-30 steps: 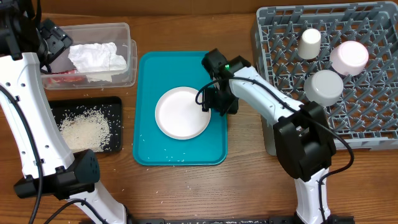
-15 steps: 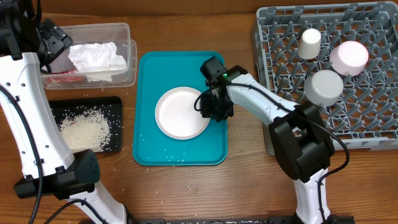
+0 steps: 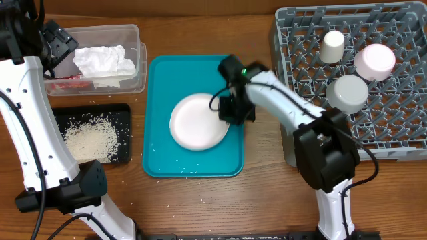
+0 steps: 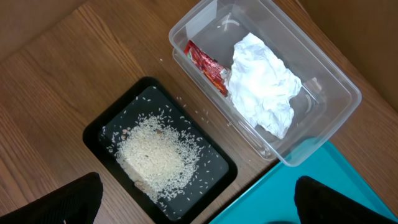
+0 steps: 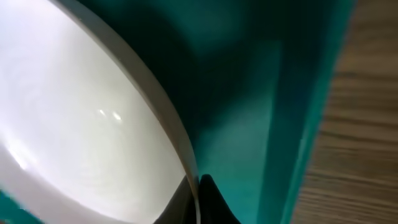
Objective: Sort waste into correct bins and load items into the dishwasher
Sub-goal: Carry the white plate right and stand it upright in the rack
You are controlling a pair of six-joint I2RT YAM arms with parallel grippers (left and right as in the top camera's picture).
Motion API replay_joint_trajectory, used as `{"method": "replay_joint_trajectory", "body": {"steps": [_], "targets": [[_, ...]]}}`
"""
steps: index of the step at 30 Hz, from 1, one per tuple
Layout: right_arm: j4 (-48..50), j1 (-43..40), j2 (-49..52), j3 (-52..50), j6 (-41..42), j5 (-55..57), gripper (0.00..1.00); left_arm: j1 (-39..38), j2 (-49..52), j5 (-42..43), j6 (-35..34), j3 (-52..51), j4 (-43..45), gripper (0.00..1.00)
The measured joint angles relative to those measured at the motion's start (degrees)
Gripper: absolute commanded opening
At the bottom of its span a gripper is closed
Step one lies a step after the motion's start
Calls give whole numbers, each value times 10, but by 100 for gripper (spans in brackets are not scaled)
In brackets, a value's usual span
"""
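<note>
My right gripper holds the plate and needs to go up, carry it outward over the dish rack's pegs on the white cup's tray side (image 3: 305, 45), lower it and let go, because those pegs are empty.
A white plate (image 3: 195, 130) lies on the teal serving tray (image 3: 160, 160). My right gripper (image 3: 230, 115) is shut on its right rim. In the right wrist view the two dark fingertips pinch the thin plate (image 5: 81, 112) edge at the gripper (image 5: 198, 182), with the teal tray (image 5: 249, 93) under it. My left gripper (image 3: 57, 43) hangs open, with nothing in it, over the bins (image 4: 202, 205). The clear tub (image 4: 336, 81) holds a crumpled napkin (image 4: 261, 87) and a red sauce packet (image 4: 205, 65). Rice (image 4: 155, 149) lies in the black tray (image 4: 99, 127).
The grey dish rack (image 3: 400, 127) stands at the right with a white cup (image 3: 331, 47), a grey bowl (image 3: 348, 93) and a pinkish-white round dish (image 3: 375, 61) upside down in it. A few rice grains lie scattered on the teal tray.
My right gripper has closed on the plate's right rim, and the plate has shifted slightly with it. The left arm has not moved.
</note>
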Motion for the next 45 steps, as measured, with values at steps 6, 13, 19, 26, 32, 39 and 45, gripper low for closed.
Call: {"method": "replay_joint_trajectory", "body": {"steps": [6, 13, 19, 26, 32, 39, 45], "targets": [[-133, -75, 3, 205, -2, 59, 4, 0, 0, 0, 0, 0, 0, 100], [-246, -182, 3, 445, -2, 229, 4, 0, 0, 0, 0, 0, 0, 100], [-278, -243, 1, 492, -2, 406, 4, 0, 0, 0, 0, 0, 0, 100], [-215, -246, 1, 451, 3, 526, 4, 0, 0, 0, 0, 0, 0, 100], [-139, -246, 2, 387, 6, 593, 4, 0, 0, 0, 0, 0, 0, 100], [-65, -245, 2, 311, 0, 613, 4, 0, 0, 0, 0, 0, 0, 100], [-33, -239, 2, 252, -3, 617, 4, 0, 0, 0, 0, 0, 0, 100]]}}
